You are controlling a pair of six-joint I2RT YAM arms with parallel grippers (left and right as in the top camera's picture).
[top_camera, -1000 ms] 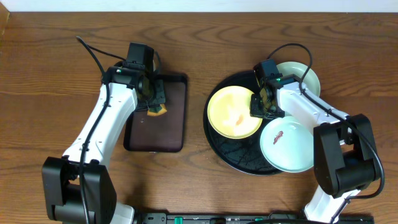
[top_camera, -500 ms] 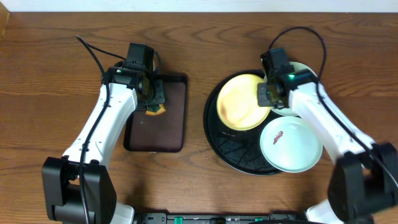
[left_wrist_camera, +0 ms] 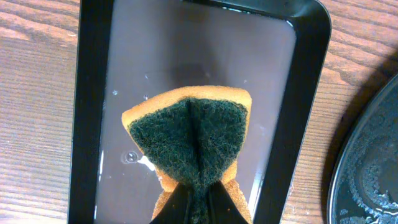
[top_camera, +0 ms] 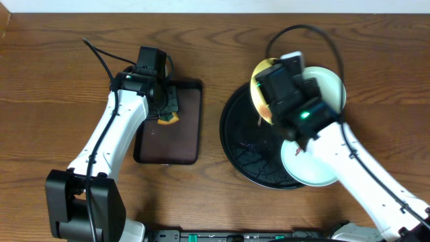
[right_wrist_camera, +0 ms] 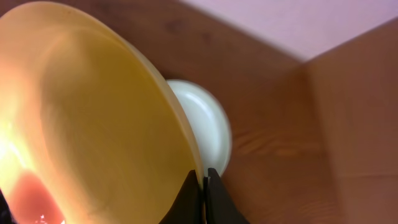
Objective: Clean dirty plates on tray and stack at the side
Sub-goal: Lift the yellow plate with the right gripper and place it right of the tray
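Observation:
The plate goes to my right gripper's right in the overhead view next, then down for release, since bare tabletop lies that way, past the mint-white plates.
My right gripper [right_wrist_camera: 204, 180] is shut on the rim of the pale yellow plate [right_wrist_camera: 93, 124] and holds it tilted up on edge above the back of the round black tray [top_camera: 245, 151]. The plate has a reddish smear low on its face. From overhead only its left edge [top_camera: 257, 91] shows beside the wrist. One mint-white plate [top_camera: 330, 84] lies at the tray's back right and also shows in the right wrist view [right_wrist_camera: 202, 127]. The other mint-white plate [top_camera: 316, 168], partly under my arm, lies at the front right. My left gripper [left_wrist_camera: 198, 193] is shut on a sponge [left_wrist_camera: 193, 134].
The sponge, orange with a dark green scouring face, hangs over the wet rectangular dark brown tray [left_wrist_camera: 90, 93], which lies left of the round tray [left_wrist_camera: 367, 168]. Brown wooden table all round. My right arm crosses the round tray's right half.
My right gripper has lifted the yellow plate off the black tray, tipped it up on edge and carried it towards the back. The left arm and sponge have not moved.

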